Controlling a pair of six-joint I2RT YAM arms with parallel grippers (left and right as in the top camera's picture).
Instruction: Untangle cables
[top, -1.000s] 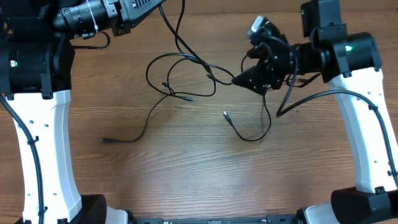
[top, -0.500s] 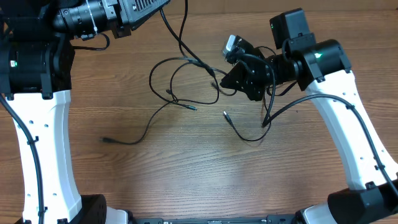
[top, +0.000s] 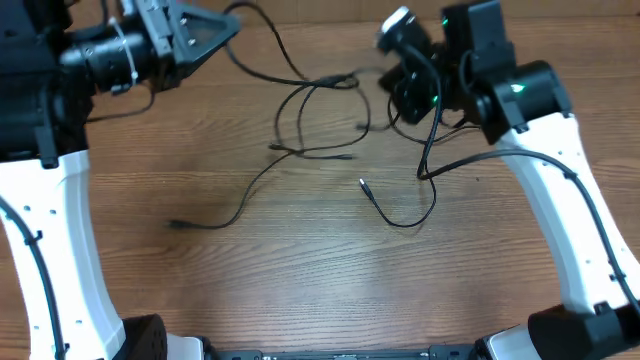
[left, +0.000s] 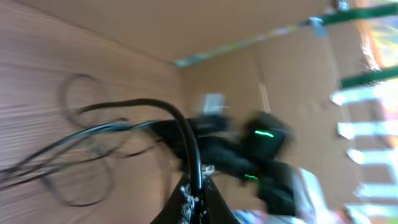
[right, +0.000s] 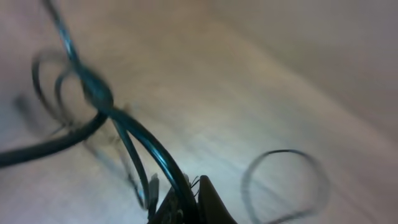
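Observation:
My right gripper needs to pull over the bare table to the right in the overhead view and let go, because its cable leads into a knot of crossing cables.
The cables (top: 316, 118) are thin black cords lying in loose loops on the wooden table, tangled near the back centre. One strand trails to a plug at the left (top: 176, 224). Another ends in a plug (top: 363, 184) at the middle. My left gripper (top: 232, 24), raised at the back left, is shut on a cord (left: 194, 163) that stretches to the tangle. My right gripper (top: 393, 88), raised at the back right, is shut on another cord (right: 163, 163) that leads to a knot of crossing strands (right: 98, 94). Both wrist views are blurred.
The white arm columns stand at the left (top: 60, 230) and right (top: 580, 220) sides of the wooden table (top: 300, 280). A thicker black arm cable (top: 470, 160) hangs off the right arm.
My right gripper has shut on a cord and lifted toward the back. My left gripper has swung left with its cord. The tangle is drawn up toward the back.

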